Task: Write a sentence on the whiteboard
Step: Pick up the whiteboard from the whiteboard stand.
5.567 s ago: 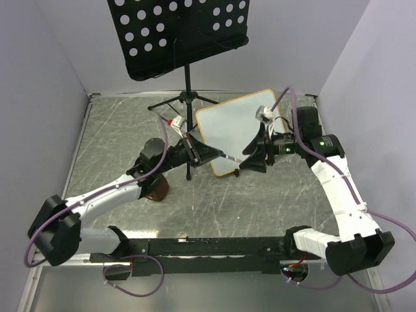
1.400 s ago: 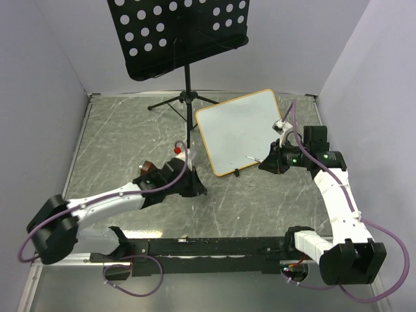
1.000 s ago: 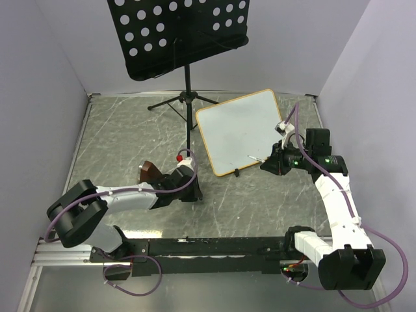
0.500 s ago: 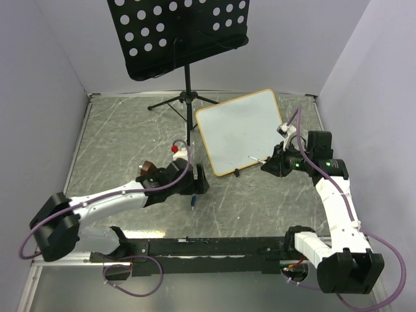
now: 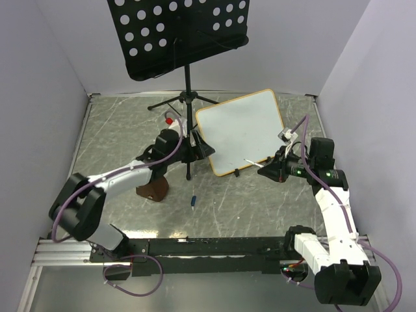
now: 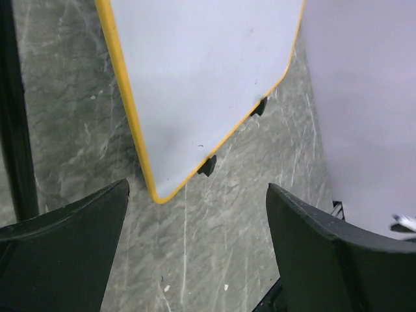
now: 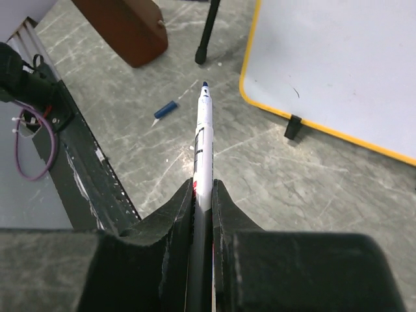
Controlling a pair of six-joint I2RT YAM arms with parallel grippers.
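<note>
My left gripper goes right in the top view next. It lowers its open fingers astride the whiteboard's orange edge by the music stand, as that edge lies below.
The whiteboard (image 5: 239, 132) lies tilted at the back right of the table, with an orange frame and a blank white face. The sentence is not in view. My right gripper (image 5: 265, 170) is shut on a white marker (image 5: 251, 162) just off the board's near edge. In the right wrist view the marker (image 7: 203, 140) sticks out from the gripper (image 7: 203, 185), its blue tip bare. My left gripper (image 5: 203, 148) stands open at the board's left edge. In the left wrist view the gripper (image 6: 198, 240) has nothing between its fingers (image 6: 62, 250), and the whiteboard (image 6: 195, 71) lies ahead.
A blue marker cap (image 5: 193, 201) lies loose on the table, also seen as the cap (image 7: 164, 109) from the right wrist. A brown block (image 5: 153, 190) sits by the left arm. The black music stand (image 5: 187, 97) rises left of the board, one leg (image 6: 16, 130) beside my left fingers.
My left gripper opened and the blue cap now lies on the table. The left arm moved back toward the board's left edge. My right arm drew back slightly with the marker.
</note>
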